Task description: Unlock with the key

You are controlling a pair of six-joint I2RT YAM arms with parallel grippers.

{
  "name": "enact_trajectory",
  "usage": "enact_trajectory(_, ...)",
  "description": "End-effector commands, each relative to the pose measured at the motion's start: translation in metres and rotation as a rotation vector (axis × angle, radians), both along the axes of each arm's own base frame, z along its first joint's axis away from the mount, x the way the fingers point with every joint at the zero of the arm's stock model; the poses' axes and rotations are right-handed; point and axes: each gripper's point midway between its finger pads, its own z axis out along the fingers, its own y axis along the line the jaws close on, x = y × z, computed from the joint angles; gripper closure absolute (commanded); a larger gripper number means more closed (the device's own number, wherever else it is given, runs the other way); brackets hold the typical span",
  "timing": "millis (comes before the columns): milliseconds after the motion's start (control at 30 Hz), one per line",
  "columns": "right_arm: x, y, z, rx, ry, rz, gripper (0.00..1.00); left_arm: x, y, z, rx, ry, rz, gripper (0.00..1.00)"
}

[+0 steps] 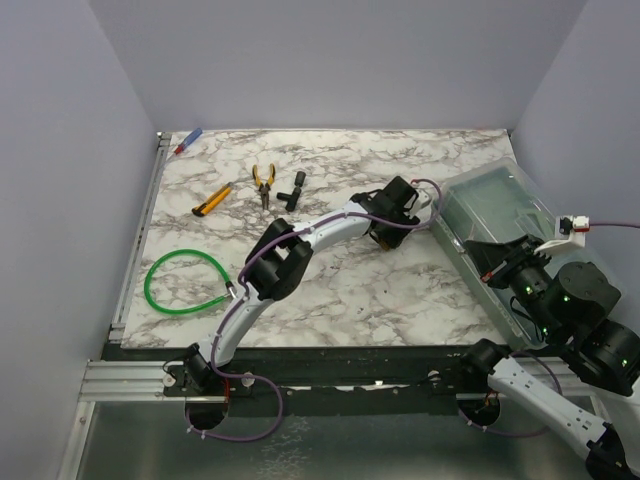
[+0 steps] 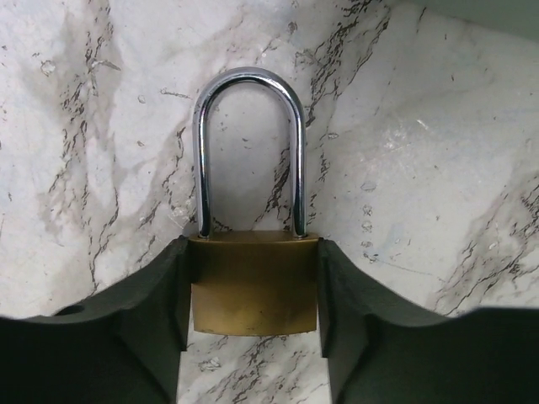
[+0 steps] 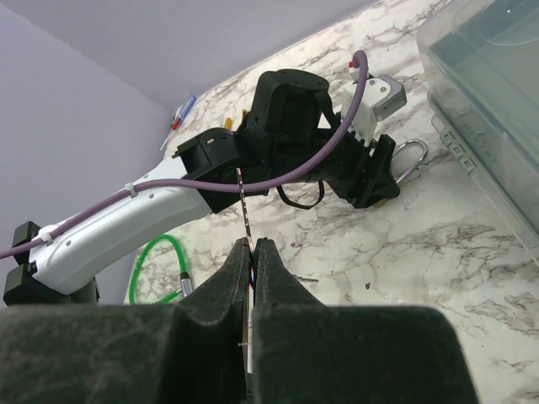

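The bin stands close, so I should move my left gripper back and to the left in the top view, to the open marble, and release the padlock (image 2: 253, 282) there.
A brass padlock (image 2: 253, 282) with a closed steel shackle (image 2: 249, 84) lies on the marble table. My left gripper (image 2: 253, 252) is shut on its body, one finger against each side. In the top view the left gripper (image 1: 385, 232) is at the table's middle right, beside the plastic bin. My right gripper (image 3: 253, 248) is shut on the key (image 3: 243, 206), whose thin blade sticks out past the fingertips, edge-on. It is held above the table, apart from the padlock (image 3: 411, 160), and points towards the left arm. In the top view the right gripper (image 1: 500, 263) is over the bin's near edge.
A clear plastic bin (image 1: 495, 215) stands at the right. A green cable loop (image 1: 185, 285) lies at the left. Yellow-handled pliers (image 1: 263, 183), a yellow utility knife (image 1: 212, 200), a black part (image 1: 293, 190) and a small screwdriver (image 1: 188, 141) lie at the back.
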Motion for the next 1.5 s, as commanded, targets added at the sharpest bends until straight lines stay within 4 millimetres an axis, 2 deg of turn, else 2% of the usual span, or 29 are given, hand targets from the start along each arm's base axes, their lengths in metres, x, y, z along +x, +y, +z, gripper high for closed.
enact_trajectory(0, -0.001, -0.005, 0.004, 0.012, -0.005, -0.022, 0.99, -0.017, 0.01, -0.014, 0.042, 0.06, 0.025, 0.65)
enact_trajectory(67, -0.001, -0.004, 0.004, 0.013, -0.004, -0.019, 0.99, -0.019, 0.013, -0.012, 0.041, 0.069, 0.046, 0.73)
enact_trajectory(233, 0.001, -0.002, 0.003, 0.019, 0.0, -0.019, 1.0, -0.018, 0.03, 0.002, 0.043, 0.059, 0.192, 0.81)
enact_trajectory(367, 0.004, 0.002, 0.0, 0.018, 0.008, -0.015, 0.99, -0.019, 0.052, 0.017, 0.03, 0.052, 0.383, 0.82)
enact_trajectory(700, 0.015, 0.023, -0.015, 0.027, 0.05, 0.03, 0.99, -0.052, 0.11, 0.029, -0.05, 0.132, 0.793, 0.82)
enact_trajectory(967, 0.022, 0.044, -0.035, 0.041, 0.105, 0.083, 0.99, -0.076, 0.146, 0.014, -0.073, 0.181, 1.015, 0.82)
enact_trajectory(1000, 0.022, 0.046, -0.038, 0.04, 0.113, 0.09, 1.0, -0.078, 0.148, 0.013, -0.073, 0.183, 1.026, 0.8)
enact_trajectory(1033, 0.023, 0.048, -0.04, 0.04, 0.121, 0.096, 1.0, -0.08, 0.15, 0.011, -0.071, 0.187, 1.035, 0.74)
enact_trajectory(1067, 0.023, 0.049, -0.042, 0.041, 0.127, 0.099, 1.0, -0.082, 0.152, 0.009, -0.068, 0.189, 1.043, 0.64)
enact_trajectory(1133, 0.023, 0.051, -0.045, 0.042, 0.137, 0.104, 0.99, -0.084, 0.156, 0.008, -0.067, 0.187, 1.058, 0.38)
enact_trajectory(1200, 0.023, 0.052, -0.048, 0.044, 0.145, 0.105, 0.99, -0.085, 0.159, 0.009, -0.07, 0.184, 1.064, 0.24)
enact_trajectory(1367, 0.022, 0.053, -0.051, 0.05, 0.155, 0.106, 1.0, -0.089, 0.156, 0.021, -0.067, 0.174, 1.02, 0.05)
enact_trajectory(1467, 0.022, 0.052, -0.053, 0.052, 0.16, 0.104, 1.0, -0.096, 0.151, 0.025, -0.051, 0.203, 0.97, 0.01)
